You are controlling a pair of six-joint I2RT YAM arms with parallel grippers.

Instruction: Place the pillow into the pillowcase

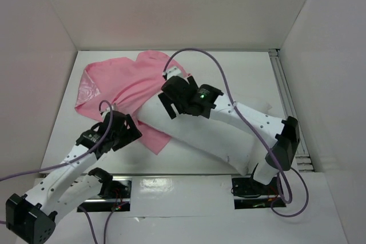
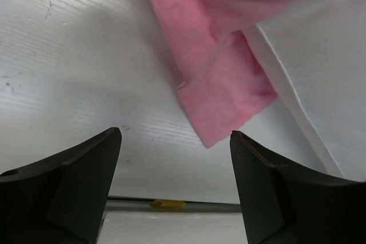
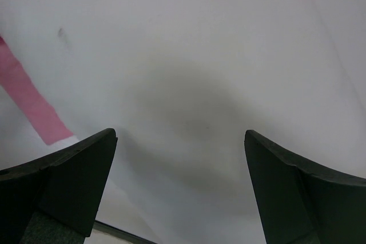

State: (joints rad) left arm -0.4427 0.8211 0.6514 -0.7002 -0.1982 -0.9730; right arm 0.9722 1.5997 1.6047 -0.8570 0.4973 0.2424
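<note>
My left gripper moves its fingers right in the top view and down onto the pillowcase's pink corner flap next, since it lies below and to that side.
The pink pillowcase lies crumpled at the back left of the table. The white pillow stretches diagonally from it toward the front right, its far-left end covered by pink cloth. My left gripper hovers open above a pink corner flap, with the tip of the flap between its fingers; the pillow edge lies to the right. My right gripper is open just above the pillow, holding nothing. A strip of the pillowcase shows at its left.
White enclosure walls surround the table on three sides. A metal rail runs along the right edge. Purple cables loop over the arms. A small yellow piece sits in the slot at the table's front edge.
</note>
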